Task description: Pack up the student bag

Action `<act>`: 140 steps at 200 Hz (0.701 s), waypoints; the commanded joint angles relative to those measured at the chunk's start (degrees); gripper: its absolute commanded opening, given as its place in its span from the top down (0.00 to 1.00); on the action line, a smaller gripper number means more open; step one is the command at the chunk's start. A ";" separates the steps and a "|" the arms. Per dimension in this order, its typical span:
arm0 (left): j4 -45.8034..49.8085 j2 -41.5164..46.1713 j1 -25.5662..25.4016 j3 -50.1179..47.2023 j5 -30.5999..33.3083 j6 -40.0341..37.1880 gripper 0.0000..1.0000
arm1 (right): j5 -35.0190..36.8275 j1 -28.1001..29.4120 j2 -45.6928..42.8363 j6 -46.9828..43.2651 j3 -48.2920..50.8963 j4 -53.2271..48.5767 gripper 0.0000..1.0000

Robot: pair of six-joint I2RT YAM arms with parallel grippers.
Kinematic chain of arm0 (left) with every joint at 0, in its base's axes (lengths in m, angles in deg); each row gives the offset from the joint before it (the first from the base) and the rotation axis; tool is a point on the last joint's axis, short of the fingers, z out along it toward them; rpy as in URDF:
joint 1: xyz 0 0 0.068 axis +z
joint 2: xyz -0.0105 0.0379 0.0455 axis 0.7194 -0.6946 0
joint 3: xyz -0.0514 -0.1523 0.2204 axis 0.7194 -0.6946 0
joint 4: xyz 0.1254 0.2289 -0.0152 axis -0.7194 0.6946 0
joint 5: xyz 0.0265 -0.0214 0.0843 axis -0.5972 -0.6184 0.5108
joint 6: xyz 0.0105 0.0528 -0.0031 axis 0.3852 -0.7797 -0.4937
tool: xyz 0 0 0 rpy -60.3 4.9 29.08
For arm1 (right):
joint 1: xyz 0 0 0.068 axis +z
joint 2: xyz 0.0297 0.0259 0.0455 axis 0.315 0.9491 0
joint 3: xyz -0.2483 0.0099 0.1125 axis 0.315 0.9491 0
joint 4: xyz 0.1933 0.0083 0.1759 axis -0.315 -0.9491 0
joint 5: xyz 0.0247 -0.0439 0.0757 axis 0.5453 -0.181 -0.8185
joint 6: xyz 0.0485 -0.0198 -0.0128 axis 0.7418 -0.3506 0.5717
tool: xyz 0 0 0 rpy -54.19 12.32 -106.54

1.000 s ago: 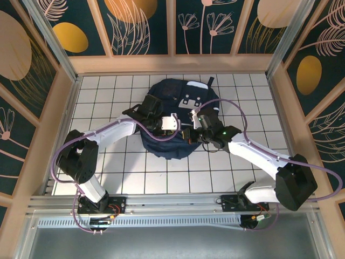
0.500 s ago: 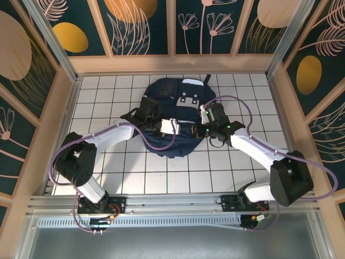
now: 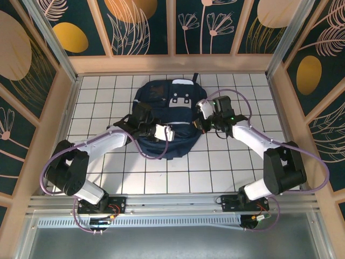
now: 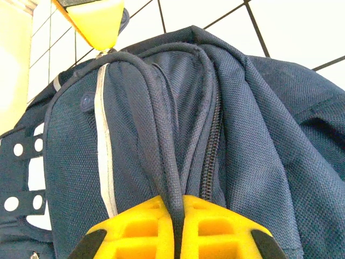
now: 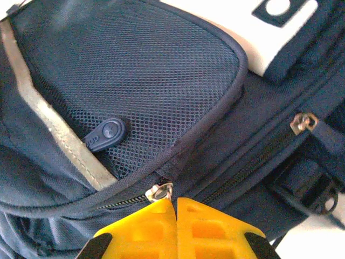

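The robot's right gripper needs to pull the pinched tab a short way outward along the mesh pocket's side edge (image 3: 193, 113) (image 5: 209, 121) and let go of the tab, because that edge runs outward from the gripper.
The student bag (image 3: 171, 144), navy with a pale patch (image 3: 180, 100), lies on the white tiled table between both arms. My left gripper (image 3: 168, 129) is at its near left side. In the left wrist view the left gripper (image 4: 178, 208) is shut on a navy piped edge (image 4: 161, 135) beside a closed zipper (image 4: 211, 151). My right gripper (image 3: 198, 121) is at the bag's right side. In the right wrist view the right gripper (image 5: 176, 202) is shut on the tab of a metal zipper pull (image 5: 160, 191), just below the mesh pocket (image 5: 151, 70).
Wooden walls (image 3: 59, 113) fence the table on the left, back and right. A metal rail (image 3: 172, 202) runs along the near edge. The right gripper's yellow fingertip (image 4: 99, 21) shows at the far end of the bag's edge in the left wrist view.
The left gripper has moved slightly left with the bag, the right gripper right and toward the back. The bag has shifted left and back and looks narrower. The right arm's elbow has swung in toward the table.
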 commanded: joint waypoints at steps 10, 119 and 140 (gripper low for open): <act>9.97 4.75 -1.99 -4.84 -5.27 -5.07 1.00 | 13.33 -6.04 2.67 -13.01 -1.12 12.85 1.00; 1.40 8.49 -4.03 -0.59 -14.33 16.75 0.65 | 7.71 -13.65 -3.08 0.47 1.91 20.44 0.59; -7.32 12.85 -4.09 -1.83 -15.44 29.44 0.47 | 11.46 -13.69 -11.68 6.72 7.92 23.93 0.54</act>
